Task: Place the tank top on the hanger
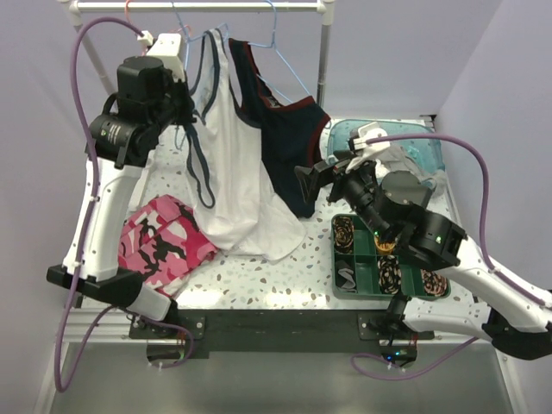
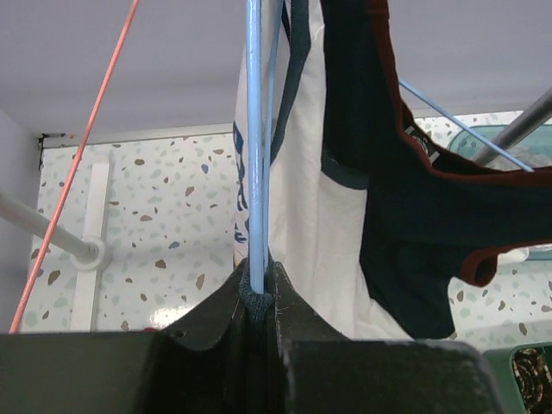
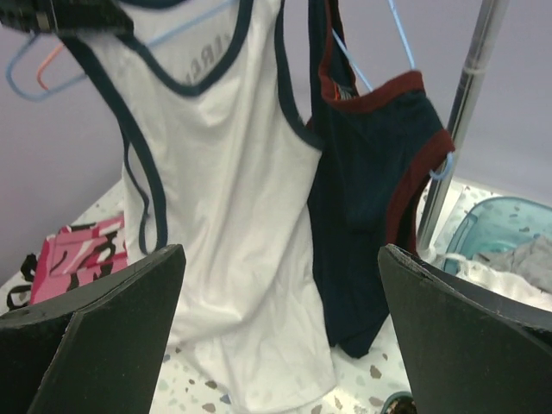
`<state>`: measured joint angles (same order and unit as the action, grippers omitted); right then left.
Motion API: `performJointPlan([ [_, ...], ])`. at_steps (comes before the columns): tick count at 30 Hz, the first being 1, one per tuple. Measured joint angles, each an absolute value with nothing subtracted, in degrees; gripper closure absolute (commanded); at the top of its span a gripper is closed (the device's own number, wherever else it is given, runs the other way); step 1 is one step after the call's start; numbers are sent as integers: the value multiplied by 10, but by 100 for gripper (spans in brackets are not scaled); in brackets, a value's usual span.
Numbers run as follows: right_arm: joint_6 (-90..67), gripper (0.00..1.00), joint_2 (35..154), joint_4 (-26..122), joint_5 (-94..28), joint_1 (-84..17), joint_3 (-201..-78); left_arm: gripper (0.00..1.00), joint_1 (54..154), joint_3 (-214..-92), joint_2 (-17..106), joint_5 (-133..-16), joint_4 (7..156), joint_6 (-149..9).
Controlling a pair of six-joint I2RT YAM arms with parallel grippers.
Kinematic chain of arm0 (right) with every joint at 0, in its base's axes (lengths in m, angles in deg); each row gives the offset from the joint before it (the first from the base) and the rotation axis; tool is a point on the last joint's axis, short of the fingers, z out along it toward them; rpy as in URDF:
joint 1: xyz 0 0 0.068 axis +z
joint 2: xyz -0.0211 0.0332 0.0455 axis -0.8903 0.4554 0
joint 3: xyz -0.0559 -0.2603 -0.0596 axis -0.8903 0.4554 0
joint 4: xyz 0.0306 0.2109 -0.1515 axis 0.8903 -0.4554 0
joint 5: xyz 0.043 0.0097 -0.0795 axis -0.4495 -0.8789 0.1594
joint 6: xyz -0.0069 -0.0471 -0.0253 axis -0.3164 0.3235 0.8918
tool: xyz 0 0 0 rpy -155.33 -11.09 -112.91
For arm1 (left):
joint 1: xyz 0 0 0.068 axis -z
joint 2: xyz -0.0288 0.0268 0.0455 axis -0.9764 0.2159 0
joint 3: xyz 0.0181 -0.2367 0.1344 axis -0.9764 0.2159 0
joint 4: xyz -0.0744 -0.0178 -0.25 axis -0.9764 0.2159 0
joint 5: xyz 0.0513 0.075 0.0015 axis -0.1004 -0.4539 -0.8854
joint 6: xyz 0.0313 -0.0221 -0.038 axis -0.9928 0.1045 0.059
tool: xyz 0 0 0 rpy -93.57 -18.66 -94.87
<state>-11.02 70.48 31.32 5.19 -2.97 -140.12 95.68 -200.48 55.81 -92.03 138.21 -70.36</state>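
Note:
The white tank top hangs to my left gripper's right in the top view and the top's dark trim wraps the blue hanger (image 2: 254, 129). My left gripper should shift slightly to the right next and release the strap.
The white tank top (image 1: 231, 164) with navy trim hangs from the rack, its hem resting on the table. It also shows in the right wrist view (image 3: 216, 181). My left gripper (image 2: 257, 289) is raised by the rail and is shut on the light blue hanger (image 2: 254, 129) together with a fold of the top's navy trim. In the top view the left gripper (image 1: 178, 108) sits at the top's left strap. My right gripper (image 3: 280, 259) is open and empty, facing the tank top from the right without touching it. It also shows in the top view (image 1: 321, 177).
A dark navy top with red trim (image 1: 289, 142) hangs on another blue hanger to the right. A pink camouflage garment (image 1: 162, 243) lies front left. A green compartment tray (image 1: 340, 259) and a teal bin (image 1: 431, 147) stand at the right. A pink wire hanger (image 2: 86, 147) hangs on the rail (image 1: 198, 6).

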Motion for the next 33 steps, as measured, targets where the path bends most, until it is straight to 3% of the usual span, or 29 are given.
performJointPlan([
  [16, -157, 1, 702, 305, 48, -30, -1345, 100, 949, -2097, 644, -906, 1390, -713],
  [33, -172, 2, 700, 304, 35, -30, -1335, 100, 944, -2030, 653, -896, 1355, -718],
])
